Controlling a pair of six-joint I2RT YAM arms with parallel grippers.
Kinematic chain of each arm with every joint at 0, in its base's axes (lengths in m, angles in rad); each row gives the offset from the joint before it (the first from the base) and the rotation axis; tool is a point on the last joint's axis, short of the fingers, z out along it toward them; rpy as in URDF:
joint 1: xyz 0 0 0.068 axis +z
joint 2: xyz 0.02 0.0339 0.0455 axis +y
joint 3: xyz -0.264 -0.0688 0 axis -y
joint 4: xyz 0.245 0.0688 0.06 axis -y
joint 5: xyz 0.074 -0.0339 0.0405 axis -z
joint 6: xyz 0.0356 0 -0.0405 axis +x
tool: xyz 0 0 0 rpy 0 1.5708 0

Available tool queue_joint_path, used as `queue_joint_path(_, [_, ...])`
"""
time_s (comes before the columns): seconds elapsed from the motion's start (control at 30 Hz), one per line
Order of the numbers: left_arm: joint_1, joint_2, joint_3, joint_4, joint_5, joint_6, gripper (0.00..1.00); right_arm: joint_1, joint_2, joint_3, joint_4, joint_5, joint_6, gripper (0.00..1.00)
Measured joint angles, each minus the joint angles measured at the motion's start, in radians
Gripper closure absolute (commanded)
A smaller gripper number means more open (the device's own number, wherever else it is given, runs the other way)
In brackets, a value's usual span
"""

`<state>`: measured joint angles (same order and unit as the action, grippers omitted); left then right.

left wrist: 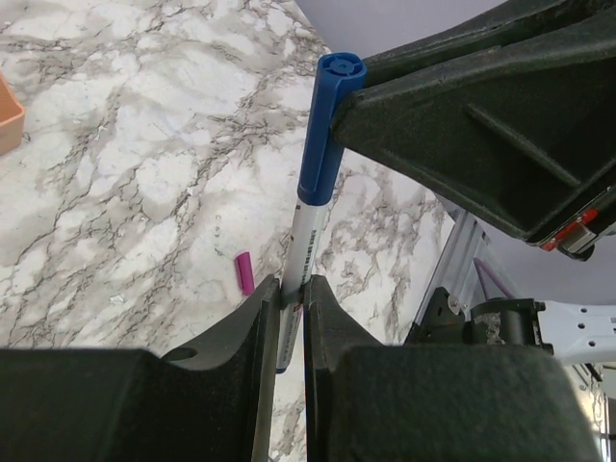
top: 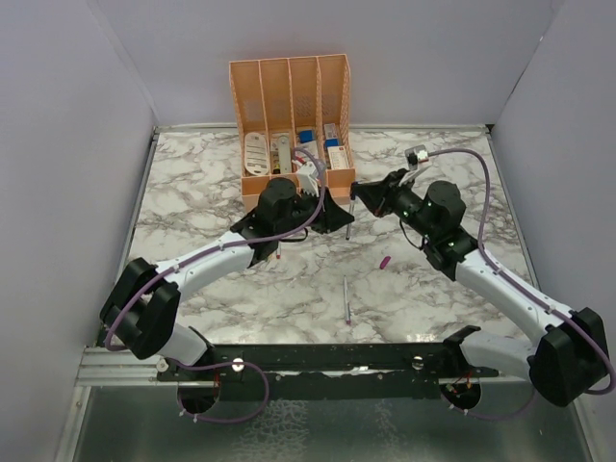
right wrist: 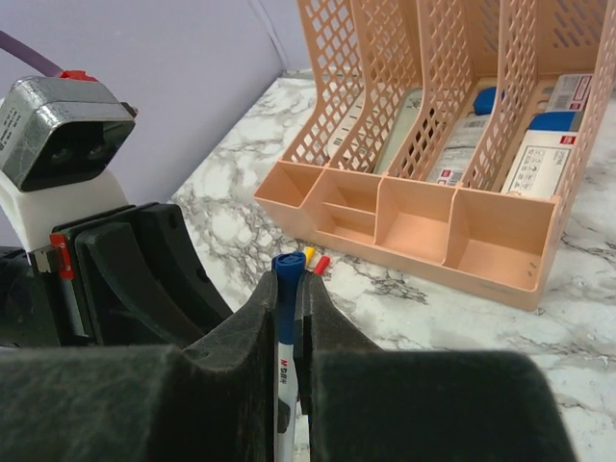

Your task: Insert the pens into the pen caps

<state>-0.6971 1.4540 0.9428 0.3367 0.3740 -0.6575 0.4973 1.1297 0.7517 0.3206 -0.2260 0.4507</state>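
The blue cap (left wrist: 327, 125) already sits on the pen. So my left gripper next moves away from the right gripper and down to the marble beside the red cap.
My left gripper (left wrist: 292, 289) is shut on the white barrel of a pen (left wrist: 306, 231). A blue cap (left wrist: 327, 125) sits on that pen's upper end. My right gripper (right wrist: 289, 289) is shut on this blue cap (right wrist: 287, 274), with the pen barrel (right wrist: 286, 375) running down between its jaws. In the top view the two grippers, left (top: 337, 214) and right (top: 358, 192), meet in front of the organizer. A magenta cap (top: 384, 261) and a loose pen (top: 346, 296) lie on the marble. Yellow (right wrist: 309, 254) and red (right wrist: 321, 265) caps lie by the organizer.
The peach organizer (top: 289, 115) stands at the back centre with white and blue boxed items in it; its low front compartments (right wrist: 414, 212) are just beyond my right gripper. The magenta cap also shows in the left wrist view (left wrist: 246, 272). Grey walls close in the table's sides.
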Motion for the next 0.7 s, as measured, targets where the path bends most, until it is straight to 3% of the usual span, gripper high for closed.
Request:
queue_joint_path(0.13, [0.015, -0.012, -0.059, 0.051, -0.013, -0.022, 1.00, 0.014, 0.025, 0.034, -0.077, -0.001, 0.002, 0.76])
queue_joint_path(0.3, [0.058, -0.069, -0.139, 0.050, -0.074, -0.055, 1.00, 0.034, 0.067, 0.105, -0.201, 0.016, 0.000, 0.75])
queue_joint_path(0.43, [0.058, -0.076, -0.134, -0.100, -0.136, -0.049, 1.00, 0.034, 0.060, 0.170, -0.211, 0.055, -0.002, 0.75])
queue_joint_path(0.7, [0.056, 0.111, 0.119, -0.522, -0.345, 0.035, 1.00, 0.034, 0.028, 0.217, -0.287, 0.153, -0.011, 0.75])
